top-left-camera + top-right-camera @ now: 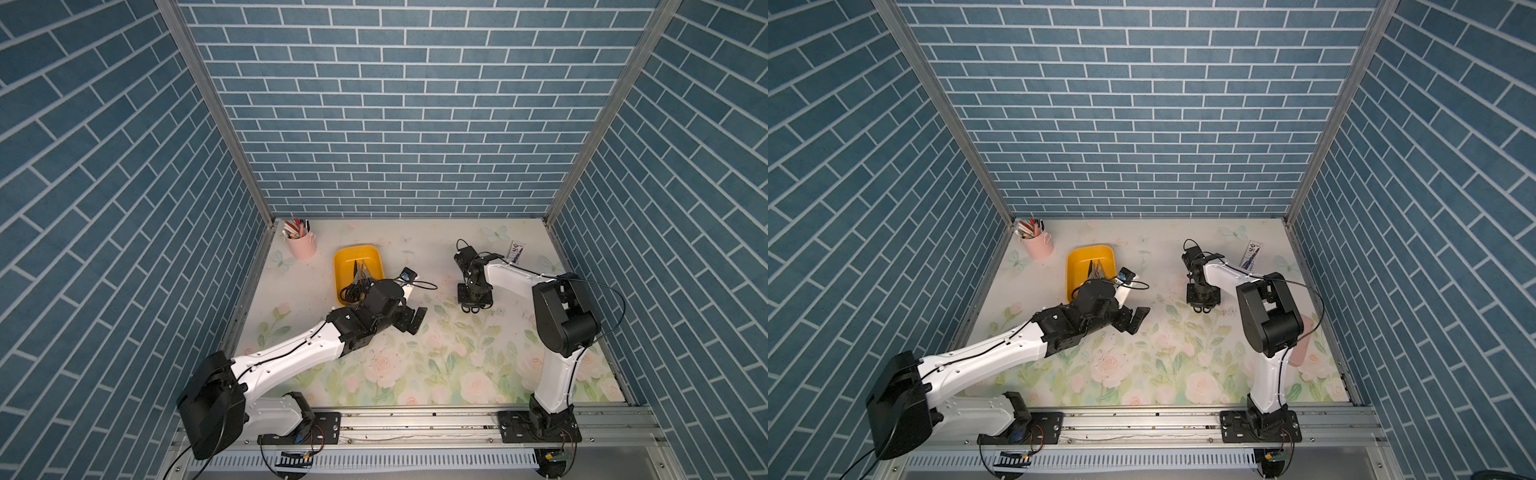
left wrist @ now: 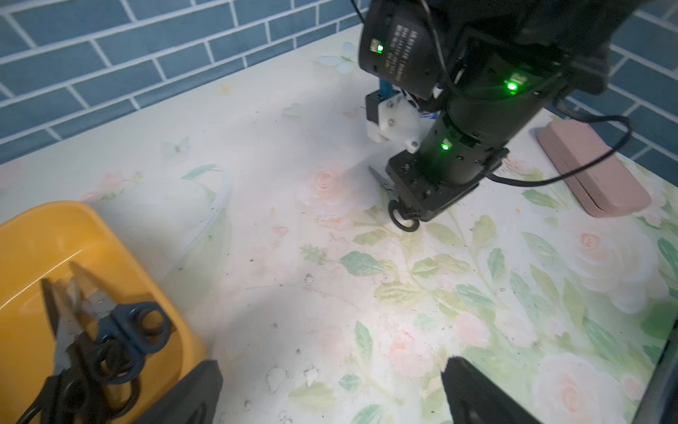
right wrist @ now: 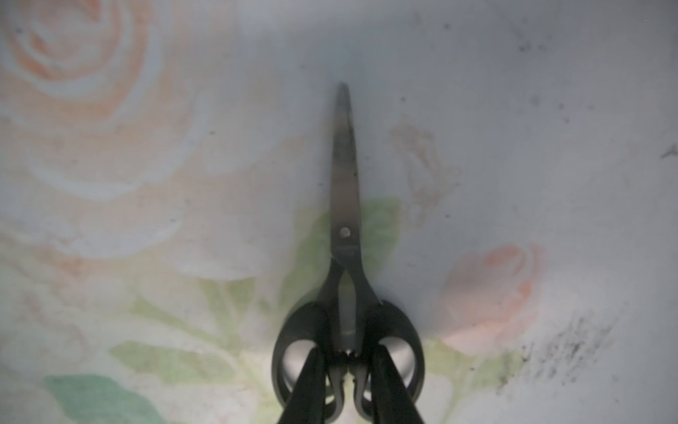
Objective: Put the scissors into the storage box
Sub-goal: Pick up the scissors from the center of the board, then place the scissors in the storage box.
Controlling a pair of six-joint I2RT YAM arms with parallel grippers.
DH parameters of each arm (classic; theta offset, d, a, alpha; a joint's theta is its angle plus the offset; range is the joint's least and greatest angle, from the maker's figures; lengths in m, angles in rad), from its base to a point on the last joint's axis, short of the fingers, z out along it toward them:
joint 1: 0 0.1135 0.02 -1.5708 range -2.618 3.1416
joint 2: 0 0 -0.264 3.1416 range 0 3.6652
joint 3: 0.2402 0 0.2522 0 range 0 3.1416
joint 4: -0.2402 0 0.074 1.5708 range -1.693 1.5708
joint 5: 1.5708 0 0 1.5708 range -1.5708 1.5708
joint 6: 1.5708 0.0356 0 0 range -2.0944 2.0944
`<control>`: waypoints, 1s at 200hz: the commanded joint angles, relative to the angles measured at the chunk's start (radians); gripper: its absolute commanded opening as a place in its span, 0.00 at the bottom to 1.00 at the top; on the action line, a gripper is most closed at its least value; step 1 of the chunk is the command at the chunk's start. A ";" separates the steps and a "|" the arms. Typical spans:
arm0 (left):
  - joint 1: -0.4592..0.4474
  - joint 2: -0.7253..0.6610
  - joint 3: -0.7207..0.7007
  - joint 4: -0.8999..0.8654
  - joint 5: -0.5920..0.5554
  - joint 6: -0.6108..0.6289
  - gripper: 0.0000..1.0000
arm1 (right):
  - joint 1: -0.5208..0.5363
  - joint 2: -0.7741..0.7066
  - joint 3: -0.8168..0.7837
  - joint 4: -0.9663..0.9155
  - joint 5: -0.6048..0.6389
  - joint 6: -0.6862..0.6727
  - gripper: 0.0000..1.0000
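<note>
The right gripper lifts the scissors up next, carries them across the mat over the yellow storage box (image 1: 347, 259) and releases them, since the box has raised sides.
The yellow storage box (image 1: 347, 259) (image 1: 1079, 262) (image 2: 33, 238) stands at the back left and holds several scissors (image 1: 360, 277) (image 1: 1096, 270) (image 2: 113, 330), most with black handles and one with dark blue. My left gripper (image 1: 415, 322) (image 1: 1138, 320) (image 2: 330, 367) hangs open and empty over the mat just right of the box. My right gripper (image 3: 346, 352) (image 1: 473, 305) (image 1: 1202, 305) points down at mid-table, shut on the black handles of another pair of scissors (image 3: 345, 220) (image 2: 403, 220). Its fingers pinch inside the two loops. That pair lies flat at the mat; whether it touches is unclear.
A pink pen cup (image 1: 302, 245) (image 1: 1038, 246) stands in the back left corner. A flat printed packet (image 1: 515, 251) (image 1: 1252, 253) lies at the back right. A pink case (image 2: 594, 169) (image 1: 1302, 345) lies near the right wall, partly behind the right arm.
</note>
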 commanded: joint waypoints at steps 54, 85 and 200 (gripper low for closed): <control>0.161 -0.212 -0.093 -0.092 -0.130 -0.057 1.00 | 0.125 0.114 0.260 -0.112 -0.006 0.006 0.00; 0.166 -0.254 -0.117 -0.115 -0.165 -0.071 1.00 | 0.162 0.183 0.403 -0.154 -0.009 0.006 0.00; 0.317 -0.342 -0.166 -0.167 -0.246 -0.171 1.00 | 0.320 0.463 1.120 -0.402 -0.100 -0.002 0.00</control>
